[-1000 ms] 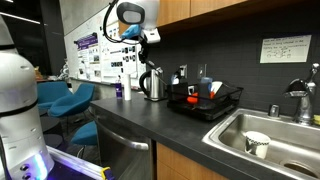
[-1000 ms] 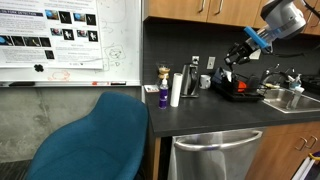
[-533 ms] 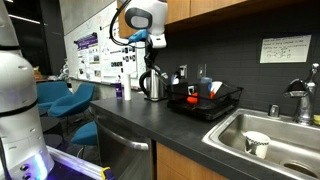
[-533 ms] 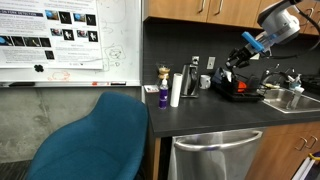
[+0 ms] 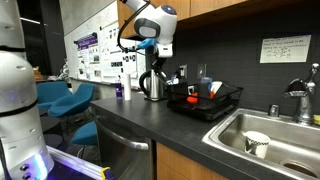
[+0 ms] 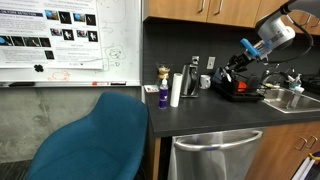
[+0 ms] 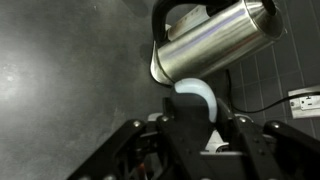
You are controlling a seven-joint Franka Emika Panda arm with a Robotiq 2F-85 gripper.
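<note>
My gripper still hangs at the kettle [image 5: 152, 85] and will next move away, slightly down, over the dish rack's kettle-side end [image 5: 180, 97], and let go of the white object.
In the wrist view my gripper [image 7: 197, 125] is shut on a white rounded object [image 7: 195, 98]; its dark fingers [image 7: 236, 130] press it from both sides. What the object is I cannot tell. Just beyond it a shiny steel kettle [image 7: 215, 42] with a black handle stands on the dark counter [image 7: 70, 70]. In both exterior views the gripper [image 5: 150, 50] [image 6: 240, 56] hangs in the air near the kettle [image 5: 152, 85], close to the black dish rack [image 5: 205, 102] [image 6: 240, 88].
A steel sink [image 5: 270, 135] holds a white cup [image 5: 257, 143] beside a faucet [image 5: 300, 100]. A purple bottle [image 6: 163, 96] and a white cylinder [image 6: 176, 90] stand on the counter. A blue chair [image 6: 95, 140] stands in front. Cabinets hang overhead.
The arm has carried the white object sideways along the counter and lower, until it hangs near the kettle. The grip has stayed the same.
</note>
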